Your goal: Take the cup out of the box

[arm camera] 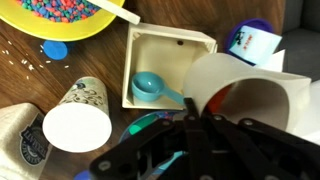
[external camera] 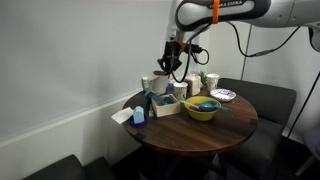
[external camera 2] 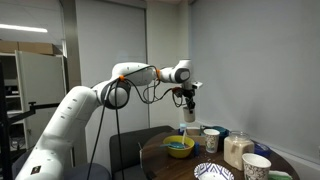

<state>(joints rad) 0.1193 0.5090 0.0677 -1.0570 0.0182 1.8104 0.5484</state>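
Observation:
The bare tabletop beside the yellow-green bowl is below and back from my gripper, so next my gripper should pull back and lower the cup there.
My gripper (external camera: 171, 66) is shut on the rim of the tall off-white cup (external camera: 159, 82) and holds it in the air above the table. The cup hangs under the gripper (external camera 2: 188, 98) in an exterior view (external camera 2: 188, 114). In the wrist view the cup (arm camera: 250, 95) fills the right side, close to my dark fingers (arm camera: 198, 108). The cream open-top box (arm camera: 172, 45) lies below and to the left of it, with a blue scoop (arm camera: 150, 88) inside. The box (external camera: 165, 104) stands on the round table beside the yellow-green bowl (external camera: 202, 109).
The round brown table (external camera: 215, 130) also bears a small blue cup (external camera: 138, 113), a white folded carton (external camera: 124, 116), a patterned plate (external camera: 224, 95) and several whitish containers (external camera 2: 240, 150). The wrist view shows a patterned white cup (arm camera: 78, 122) and a blue lid (arm camera: 55, 48).

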